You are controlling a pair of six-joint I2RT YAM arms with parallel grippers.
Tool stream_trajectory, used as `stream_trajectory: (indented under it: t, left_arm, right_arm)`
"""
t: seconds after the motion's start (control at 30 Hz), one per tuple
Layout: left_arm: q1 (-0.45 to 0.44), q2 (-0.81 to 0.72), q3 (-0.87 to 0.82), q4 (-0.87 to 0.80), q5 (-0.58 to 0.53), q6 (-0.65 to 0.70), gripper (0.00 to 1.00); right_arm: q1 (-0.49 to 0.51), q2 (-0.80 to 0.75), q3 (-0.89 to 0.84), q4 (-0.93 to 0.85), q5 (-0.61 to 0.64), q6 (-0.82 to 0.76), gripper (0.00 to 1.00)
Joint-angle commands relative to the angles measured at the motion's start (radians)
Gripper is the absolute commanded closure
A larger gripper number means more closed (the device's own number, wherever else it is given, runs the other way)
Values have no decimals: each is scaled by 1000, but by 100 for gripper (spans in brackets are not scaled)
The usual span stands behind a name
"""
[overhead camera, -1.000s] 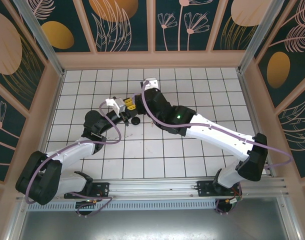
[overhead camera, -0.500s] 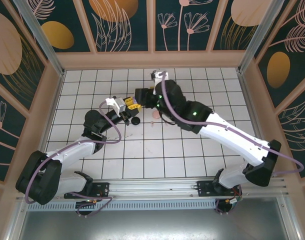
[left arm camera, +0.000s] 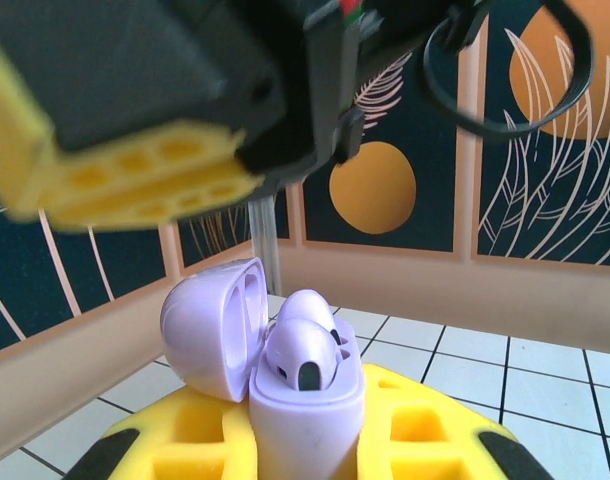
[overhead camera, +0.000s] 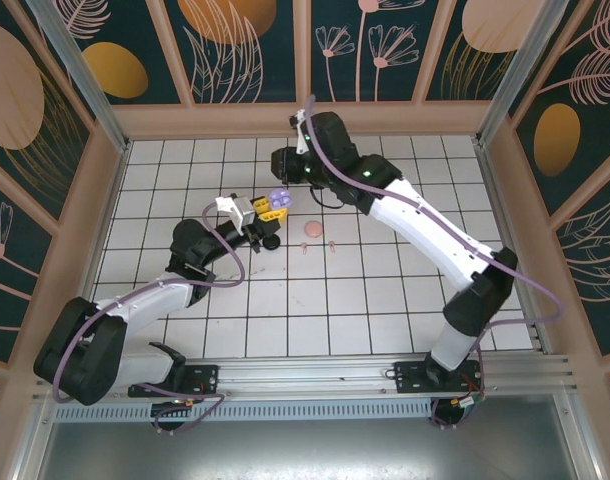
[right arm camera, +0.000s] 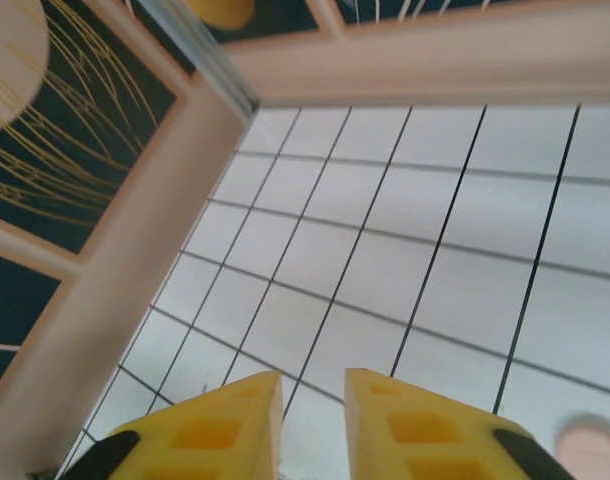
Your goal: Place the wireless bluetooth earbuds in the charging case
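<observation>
Both earbuds sit in the wells of the lilac case (overhead camera: 278, 198), so my left gripper next tilts down onto the white tiles beyond the black case to release it.
My left gripper (overhead camera: 268, 207) is shut on an open lilac charging case (left arm camera: 305, 410), held upright with its lid (left arm camera: 210, 325) swung to the left. Two lilac earbuds (left arm camera: 303, 350) sit side by side in the case's wells. In the top view the lilac case (overhead camera: 278, 198) shows at the left fingertips. My right gripper (overhead camera: 283, 178) hovers just above and behind it, its yellow fingers (right arm camera: 230, 420) a little apart with nothing between them. In the left wrist view a right finger (left arm camera: 125, 175) looms blurred over the case.
A round pale pink case (overhead camera: 312, 229) lies on the white tiles (overhead camera: 385, 290), with two tiny pink earbuds (overhead camera: 301, 247) (overhead camera: 330, 244) beside it. A black case (overhead camera: 270, 241) sits under the left wrist. The wooden back wall (overhead camera: 305, 120) is close behind the right arm.
The right arm has lifted and swung back toward the far wall, uncovering the pink case and the lilac case. The left arm has stayed still with the case.
</observation>
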Motion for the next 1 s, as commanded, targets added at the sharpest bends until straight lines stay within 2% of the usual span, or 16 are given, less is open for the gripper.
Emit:
stream_trajectory:
  t: [0.0,0.17,0.27,0.4,0.5,0.6,0.7,0.8,0.87,0.97]
  left_arm:
    - [-8,9,38,20,17,11,100]
    - [-8,18,48,17,1,12,100]
    - [-9,24,50,29,-18,5,100]
    - [-9,50,55,61,-28,-36,100]
    - [-8,69,54,71,-57,-94,100]
    - [-8,88,62,-28,-158,-149,100]
    - [-4,116,65,-128,-234,-231,100]
    - [16,152,36,-155,-294,-340,100]
    - [52,191,45,-211,-298,-430,100]
    - [119,294,105,-305,-215,-546,100]
  right_arm:
    - [-6,16,61,-133,-92,-59,82]
    - [6,-77,-62,-169,-143,-82,91]
    - [14,-187,-203,-144,-182,-67,93]
    - [-6,-326,-359,-57,-126,3,91]
    - [-57,-408,-442,22,-40,84,86]
    - [-112,-474,-556,103,-13,153,80]
    - [-132,-492,-638,128,17,170,72]
    - [-136,-486,-700,130,39,166,62]
    - [-139,-480,-741,141,60,163,60]
    - [-144,-460,-783,162,59,160,55]
